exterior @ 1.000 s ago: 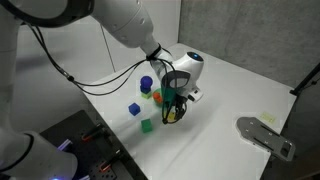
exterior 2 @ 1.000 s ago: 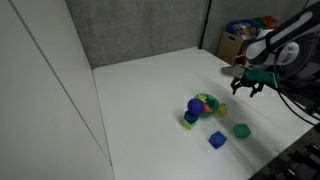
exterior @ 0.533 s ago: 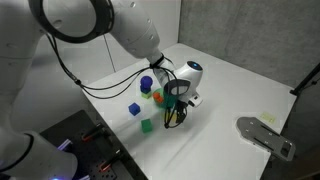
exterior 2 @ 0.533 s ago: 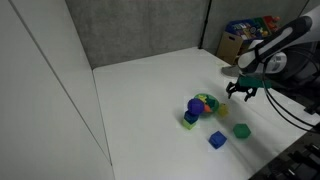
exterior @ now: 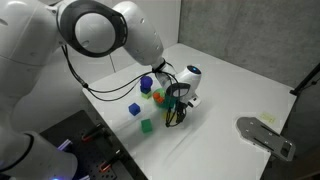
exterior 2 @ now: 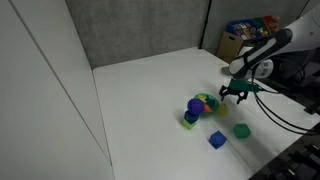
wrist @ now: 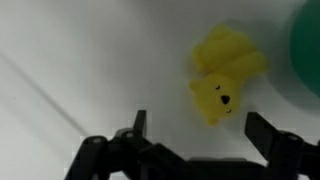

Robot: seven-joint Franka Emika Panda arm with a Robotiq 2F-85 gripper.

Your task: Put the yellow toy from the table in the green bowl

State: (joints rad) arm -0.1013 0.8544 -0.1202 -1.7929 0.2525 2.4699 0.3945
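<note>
The robot's gripper will next go down and ease toward the yellow toy's head [wrist: 217,96] until the open fingers are on both sides of it, since the toy is still just past the fingers.
The yellow toy [wrist: 225,75] is a small bear-like piece lying on the white table, just ahead of my gripper [wrist: 200,130] in the wrist view. The jaws are open and empty, and the toy is slightly past the fingertips. The green bowl [wrist: 308,50] shows at the right edge, close beside the toy. In an exterior view the gripper [exterior 2: 236,93] hovers just above the toy [exterior 2: 222,111], with the green bowl [exterior 2: 206,101] next to it. In the exterior view from the opposite side the toy shows beside the gripper [exterior: 176,110].
A small green cube [exterior 2: 241,130] and a small blue cube [exterior 2: 217,140] lie near the table's front. A blue piece [exterior 2: 194,107] and another green block [exterior 2: 188,122] sit by the bowl. A grey metal plate [exterior: 265,135] lies apart on the table.
The gripper has moved down and toward the bowl, closing in over the yellow toy. Its jaws have stayed open. The toy and blocks have not moved.
</note>
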